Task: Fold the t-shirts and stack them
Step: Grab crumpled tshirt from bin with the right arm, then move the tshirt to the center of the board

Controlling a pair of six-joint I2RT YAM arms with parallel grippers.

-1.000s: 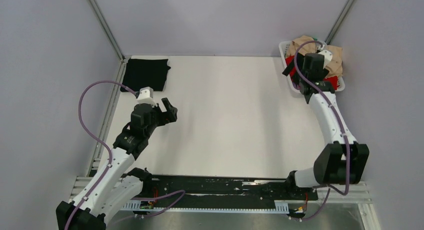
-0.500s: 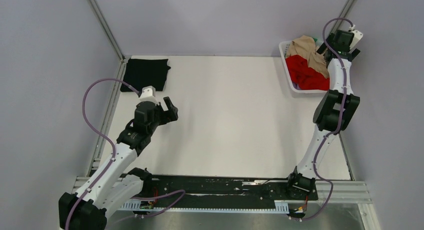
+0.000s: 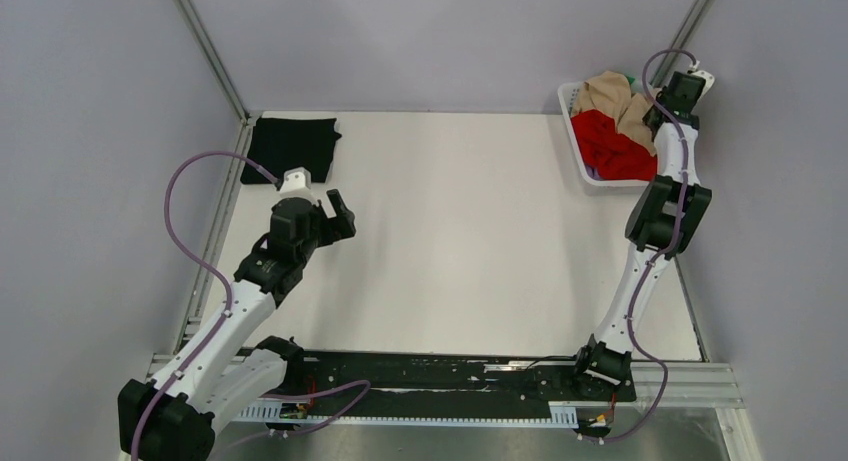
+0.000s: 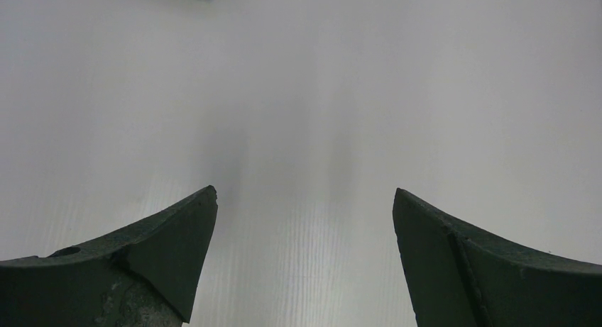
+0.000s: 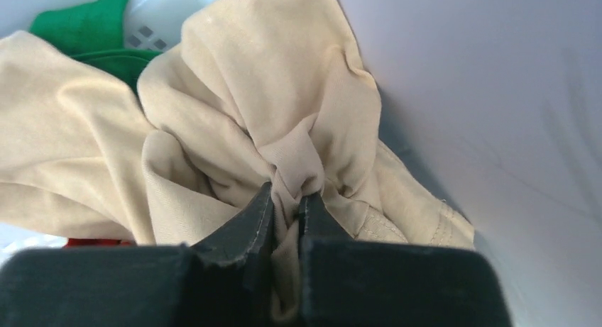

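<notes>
Bare table top (image 3: 515,193) lies left of my right gripper in the top view, so next my right gripper needs to lift, swing back over it and release the fold of the beige t-shirt from high above the table.
A crumpled beige t-shirt (image 3: 612,94) (image 5: 234,107) lies on top of a red t-shirt (image 3: 610,144) in the white basket (image 3: 571,129) at the back right. A green t-shirt (image 5: 85,25) peeks out behind them. My right gripper (image 5: 285,194) is shut on a bunched fold of the beige cloth at the basket's far right side (image 3: 668,106). A black t-shirt (image 3: 292,148) lies folded flat at the table's back left. My left gripper (image 3: 340,216) (image 4: 304,199) hangs open over bare table, nothing between its fingers.
Grey walls close in the table on the left, back and right; the right wall stands right beside the basket and my right gripper. A black rail (image 3: 440,376) with the arm bases runs along the near edge. The white table top (image 3: 460,231) stretches between the arms.
My right gripper has closed on the beige t-shirt; half a second ago it stood open at the basket's far right corner. A second ago that arm reached over the basket. The left arm barely moved.
</notes>
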